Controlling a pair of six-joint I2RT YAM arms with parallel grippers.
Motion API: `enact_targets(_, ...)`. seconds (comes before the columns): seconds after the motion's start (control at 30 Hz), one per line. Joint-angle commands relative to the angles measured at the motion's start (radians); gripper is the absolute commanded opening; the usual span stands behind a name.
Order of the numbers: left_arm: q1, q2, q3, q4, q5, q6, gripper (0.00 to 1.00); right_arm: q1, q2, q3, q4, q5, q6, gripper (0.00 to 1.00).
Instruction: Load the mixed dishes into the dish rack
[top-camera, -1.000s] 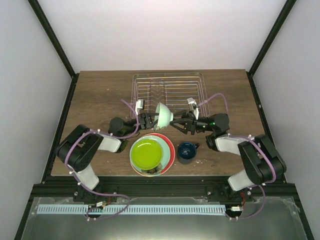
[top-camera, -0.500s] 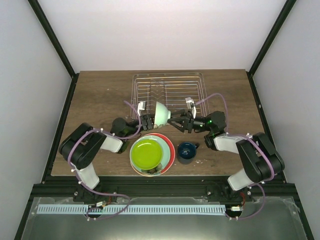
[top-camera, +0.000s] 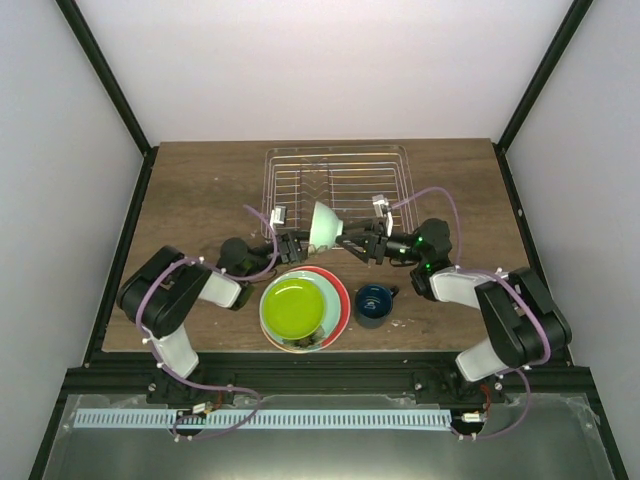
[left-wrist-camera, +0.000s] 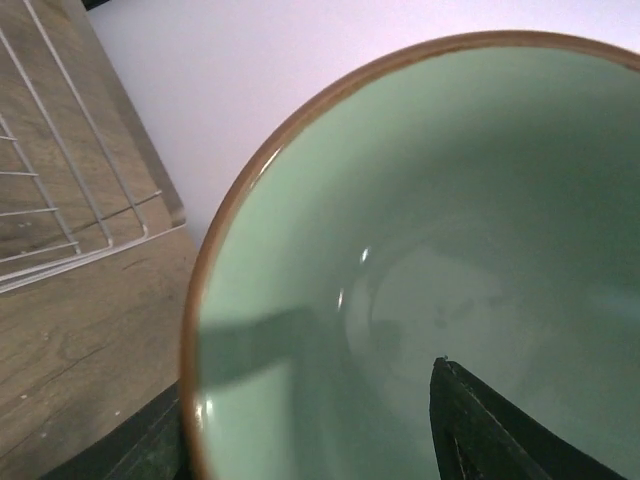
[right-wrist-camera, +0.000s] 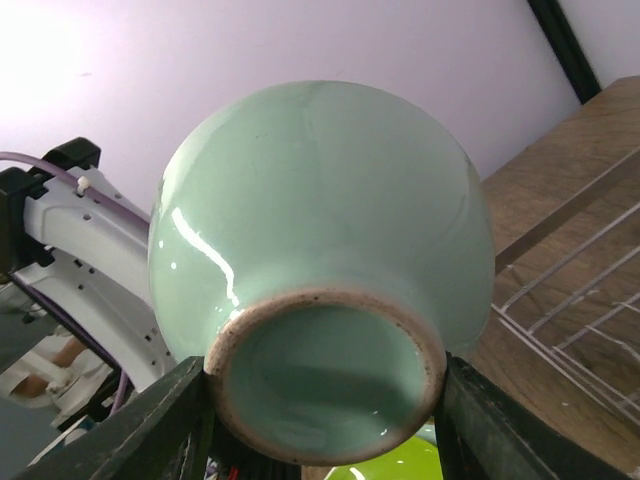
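I should swing my right gripper outward next, turn the bowl (top-camera: 322, 226) opening down, then lower and release it at the rack's far corner (top-camera: 380, 181) on this arm's side, where wires stand empty.
The pale mint-green bowl (top-camera: 322, 226) hangs on its side just in front of the dish rack (top-camera: 340, 175), mouth toward the left arm. My right gripper (top-camera: 350, 240) is shut on the bowl's foot ring (right-wrist-camera: 325, 380), one finger (right-wrist-camera: 470, 420) pressed on each side. My left gripper (top-camera: 297, 243) stands open astride the brown rim: one finger (left-wrist-camera: 480, 430) is inside the bowl (left-wrist-camera: 450, 220), the other outside, neither pressing. The lime-green plate (top-camera: 293, 306) lies stacked on the red plate (top-camera: 340, 300), with the dark-blue mug (top-camera: 372, 304) to their right.
The rack's wires (left-wrist-camera: 60, 200) (right-wrist-camera: 580, 300) lie just beyond the bowl, on the brown wooden table (top-camera: 200, 200). Black frame posts and white walls close in the back and sides. The plate stack and mug sit on the table between both forearms.
My left gripper has opened and let go of the bowl's rim. The bowl has moved slightly toward the rack, now held only by the right gripper.
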Motion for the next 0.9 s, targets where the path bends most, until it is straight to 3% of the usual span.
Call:
enact_targets(0.0, 0.035, -0.027, -0.038, 0.09, 0.015, 0.019, 0.59, -0.038, -0.054, 0.003, -0.007, 0.05, -0.043, 0.51)
enact_targets(0.27, 0.102, -0.123, -0.096, 0.09, 0.029, 0.016, 0.6, -0.097, -0.148, 0.003, -0.198, 0.063, -0.133, 0.51)
enact_targets(0.43, 0.161, -0.225, -0.121, 0.077, 0.056, 0.005, 0.61, -0.149, -0.22, 0.121, -0.54, 0.111, -0.272, 0.51)
enact_targets(0.5, 0.181, -0.278, -0.127, 0.002, 0.065, 0.039, 0.61, -0.159, -0.238, 0.189, -0.679, 0.147, -0.339, 0.51)
enact_targets(0.57, 0.187, -0.353, -0.113, -0.17, 0.063, 0.13, 0.61, -0.164, -0.245, 0.256, -0.793, 0.189, -0.395, 0.51)
enact_targets(0.67, 0.186, -0.482, -0.055, -0.559, 0.023, 0.332, 0.61, -0.167, -0.231, 0.343, -0.926, 0.255, -0.453, 0.51)
enact_targets(0.87, 0.186, -0.678, 0.151, -1.334, -0.219, 0.729, 0.61, -0.172, -0.123, 0.551, -1.183, 0.442, -0.518, 0.51)
